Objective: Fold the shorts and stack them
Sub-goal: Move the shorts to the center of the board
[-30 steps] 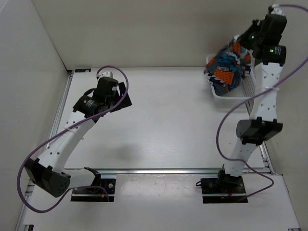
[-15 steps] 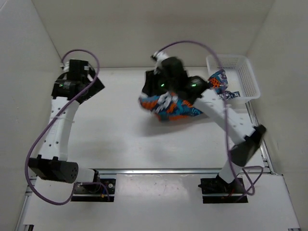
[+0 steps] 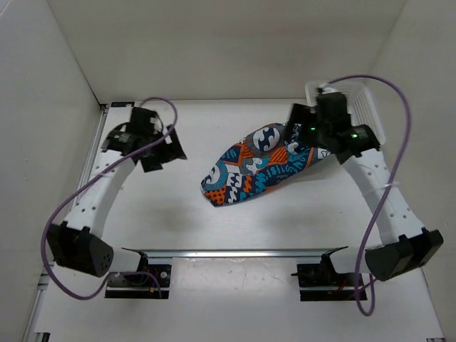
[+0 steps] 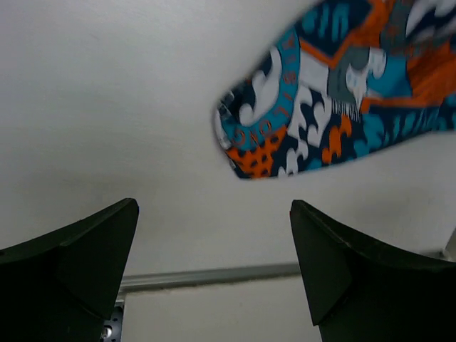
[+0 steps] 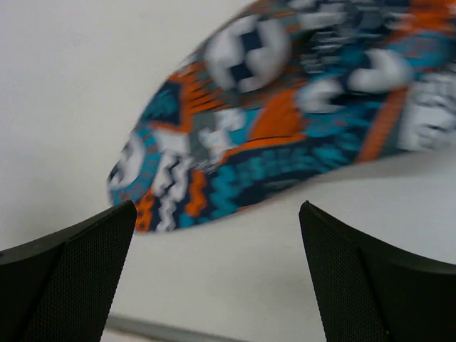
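Note:
The far end of the shorts lies below and to the right of my right gripper's open fingers, so my right gripper needs to move right and down onto that end next from where it hovers.
One pair of patchwork shorts (image 3: 260, 171) lies stretched out on the table's middle, running from near left to far right. My right gripper (image 3: 293, 130) hovers at its far right end, open, with nothing between the fingers. In the right wrist view the shorts (image 5: 285, 121) lie beyond the open right gripper (image 5: 217, 263). My left gripper (image 3: 165, 153) hangs open to the left of the cloth, apart from it. The left wrist view shows the near end of the shorts (image 4: 335, 100) ahead and to the right of the open left gripper (image 4: 214, 263).
A white mesh basket (image 3: 370, 100) stands at the far right corner, partly hidden behind the right arm. A metal rail (image 3: 235, 251) runs along the table's near edge. White walls close in the back and both sides.
The right arm brought the shorts from the basket to the table's middle, opened and let them drop flat. The left arm has swung about on the left side.

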`<state>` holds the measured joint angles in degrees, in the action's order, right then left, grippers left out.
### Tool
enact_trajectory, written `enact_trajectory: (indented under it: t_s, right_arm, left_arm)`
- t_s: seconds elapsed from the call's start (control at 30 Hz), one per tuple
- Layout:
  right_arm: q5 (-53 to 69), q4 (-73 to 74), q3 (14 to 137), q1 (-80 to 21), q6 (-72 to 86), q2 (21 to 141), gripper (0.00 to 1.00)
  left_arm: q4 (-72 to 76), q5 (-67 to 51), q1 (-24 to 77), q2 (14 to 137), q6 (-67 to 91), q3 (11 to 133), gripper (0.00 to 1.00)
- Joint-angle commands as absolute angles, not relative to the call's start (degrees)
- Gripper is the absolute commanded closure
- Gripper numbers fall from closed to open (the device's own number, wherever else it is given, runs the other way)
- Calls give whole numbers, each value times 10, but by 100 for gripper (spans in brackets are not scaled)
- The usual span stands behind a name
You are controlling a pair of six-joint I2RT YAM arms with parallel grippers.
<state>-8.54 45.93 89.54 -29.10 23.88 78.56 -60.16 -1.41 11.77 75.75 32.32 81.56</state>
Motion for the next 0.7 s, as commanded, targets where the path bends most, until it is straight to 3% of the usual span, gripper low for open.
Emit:
enact_trajectory:
  t_s: [0.0,0.17,0.43,0.53,0.63,0.67]
  right_arm:
    - [-51,490,824,-157,286,778,0]
    - [20,460,743,-21,292,789,0]
    - [61,387,775,40,279,926,4]
    - [61,381,795,40,279,968,12]
    - [61,367,809,40,279,991,28]
    - [61,367,816,40,273,1004,42]
  left_arm:
    - [-550,-140,197,821,322,761,0]
    - [-446,-185,225,893,366,667,0]
    - [-430,-155,267,994,372,716,0]
    - [-430,-149,275,1028,377,735,1]
    - [-430,-149,275,1067,377,752,6]
    - [-430,-162,275,1077,377,761,14]
